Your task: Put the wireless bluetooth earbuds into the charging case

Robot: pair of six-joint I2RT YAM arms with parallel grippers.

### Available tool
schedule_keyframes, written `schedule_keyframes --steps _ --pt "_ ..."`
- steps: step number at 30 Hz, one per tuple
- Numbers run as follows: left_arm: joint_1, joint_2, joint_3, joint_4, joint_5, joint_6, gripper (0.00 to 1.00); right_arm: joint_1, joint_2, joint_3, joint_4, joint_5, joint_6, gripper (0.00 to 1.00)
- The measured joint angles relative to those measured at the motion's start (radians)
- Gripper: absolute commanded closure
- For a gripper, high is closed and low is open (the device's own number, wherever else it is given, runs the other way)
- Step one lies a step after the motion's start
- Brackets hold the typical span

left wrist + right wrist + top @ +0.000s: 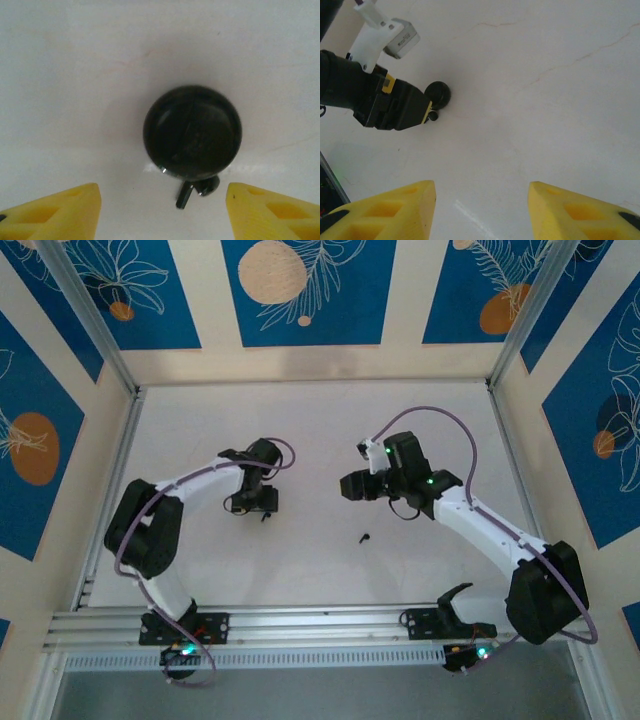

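Note:
I will move my left gripper down and outward next, then close it around the charging case's sides, because the case is below and outward of the gripper's open fingers.
A round black charging case [192,131] with a seam across its top lies on the white table, shut as far as I can tell. A tiny black stemmed earbud [197,192] rests against its near edge. My left gripper [162,197] hangs open just higher than the case and nearer my base, one yellow finger [60,212] on each side of its wrist view. The right wrist view shows the same case [438,93] and earbud [433,115] beside the left gripper [395,107]. Another small black stemmed bud [364,536] lies alone mid-table. My right gripper [481,200] is open over bare table.
From above, the left gripper [262,506] and right gripper [345,485] face each other across the middle of the table [320,420]. Aluminium frame posts [95,320] and patterned walls enclose the table. A metal rail [320,625] runs along the near edge.

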Motion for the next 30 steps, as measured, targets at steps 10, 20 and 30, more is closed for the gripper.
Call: schedule_keyframes --steps 10,20,30 --pt "0.001 0.089 0.095 0.019 0.000 0.001 0.32 0.025 0.047 0.031 0.004 -0.003 -0.004 0.49" --pt "0.013 0.161 0.123 0.018 0.004 0.003 0.40 0.035 0.062 0.059 0.005 -0.003 -0.029 0.49" --pt "0.015 0.184 0.135 0.022 0.026 0.000 0.56 0.039 0.062 0.059 -0.002 -0.002 -0.042 0.49"
